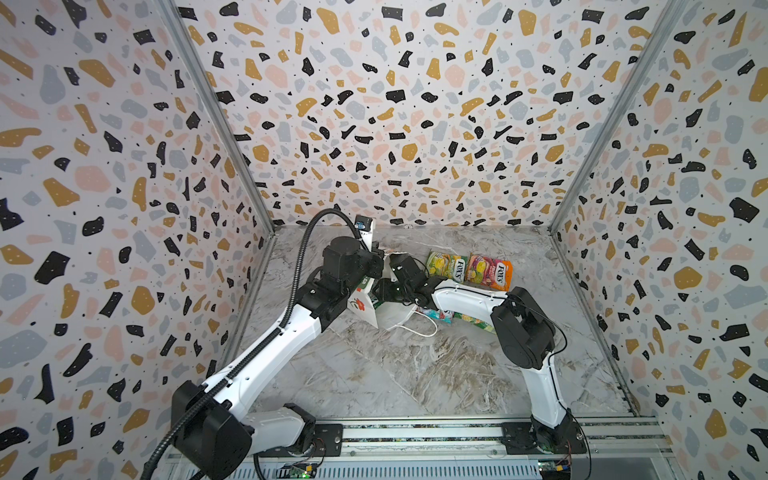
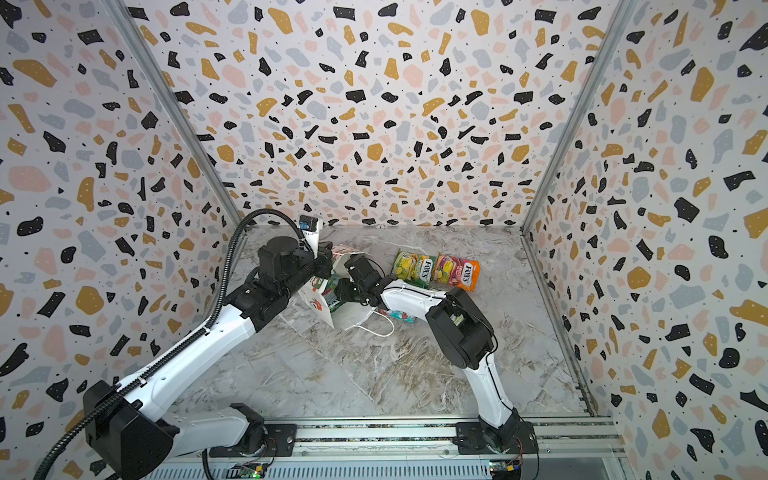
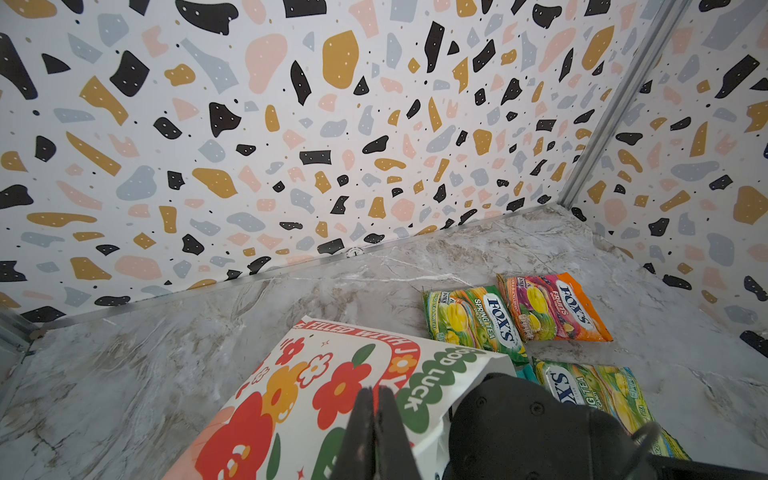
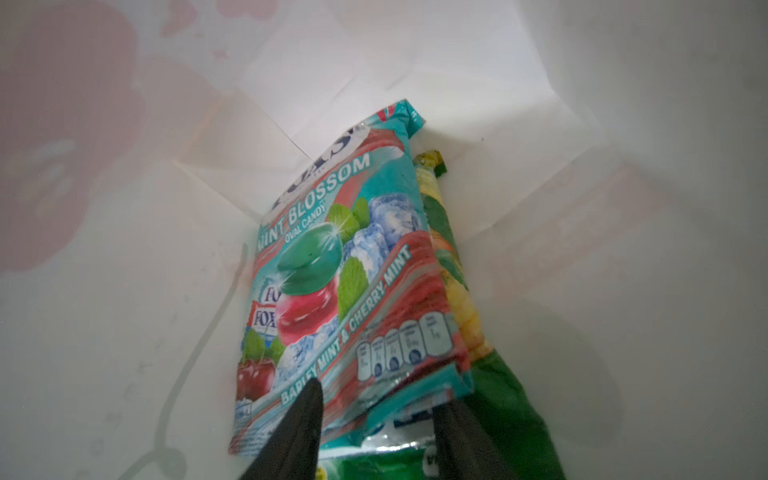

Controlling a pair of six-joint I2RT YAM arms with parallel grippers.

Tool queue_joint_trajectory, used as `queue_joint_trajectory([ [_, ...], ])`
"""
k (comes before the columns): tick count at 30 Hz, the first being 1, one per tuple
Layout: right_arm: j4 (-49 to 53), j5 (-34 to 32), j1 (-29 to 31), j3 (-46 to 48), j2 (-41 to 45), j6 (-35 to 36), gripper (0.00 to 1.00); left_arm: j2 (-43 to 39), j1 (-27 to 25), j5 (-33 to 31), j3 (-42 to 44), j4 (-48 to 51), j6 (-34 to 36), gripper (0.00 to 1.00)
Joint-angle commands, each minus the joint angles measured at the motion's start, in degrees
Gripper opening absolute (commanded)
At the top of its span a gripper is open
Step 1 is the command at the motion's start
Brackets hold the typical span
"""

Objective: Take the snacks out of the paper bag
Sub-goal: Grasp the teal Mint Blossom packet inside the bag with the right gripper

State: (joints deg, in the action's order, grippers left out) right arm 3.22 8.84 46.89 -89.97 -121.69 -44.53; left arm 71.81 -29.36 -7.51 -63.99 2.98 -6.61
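Observation:
I will push my right gripper slightly deeper into the bag [image 1: 360, 308] next and close: the teal-red snack packet's near end is just ahead between its open fingers.
The white paper bag [image 1: 360, 308] [image 3: 311, 382] lies tilted on its side with its mouth toward the right arm. My left gripper [image 3: 376, 399] is shut, pinched on the bag's flowered wall. My right gripper [image 4: 380, 407] is deep inside the bag, jaws apart. Its fingers straddle the near end of a teal-red snack packet [image 4: 345, 266], with a green-yellow one [image 4: 453, 270] behind it. Outside the bag, a green-yellow packet [image 1: 446, 268] and an orange packet [image 1: 490, 272] lie side by side at the back. A teal-red packet [image 1: 432, 313] and a green one [image 1: 478, 322] lie partly under the right arm.
The bag's white cord handle [image 1: 419, 328] trails onto the marble table [image 1: 415, 374] in front of the mouth. Patterned walls close in the back and both sides. The arms' base rail [image 1: 415, 436] runs along the front edge.

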Motion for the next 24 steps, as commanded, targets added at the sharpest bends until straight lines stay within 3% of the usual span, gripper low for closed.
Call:
queue_joint_trajectory([
  [1, 1.7, -1.8, 0.0, -2.5, 0.3, -1.1, 0.46, -1.2, 0.0, -0.1, 0.2, -1.2, 0.6, 0.0],
  [17, -3.3, 3.6, -0.8, -5.5, -4.2, -3.4, 0.42, -1.2, 0.0, 0.2, 0.3, -1.2, 0.6, 0.0],
  [21, -6.2, 3.7, -1.0, -4.0, -4.2, -5.0, 0.36, -1.2, -0.1, 0.2, 0.3, -1.2, 0.6, 0.0],
  [24, -8.4, 3.7, -1.1, -2.9, -4.0, -6.2, 0.24, -1.2, 0.0, 0.2, 0.3, -1.2, 0.6, 0.0],
])
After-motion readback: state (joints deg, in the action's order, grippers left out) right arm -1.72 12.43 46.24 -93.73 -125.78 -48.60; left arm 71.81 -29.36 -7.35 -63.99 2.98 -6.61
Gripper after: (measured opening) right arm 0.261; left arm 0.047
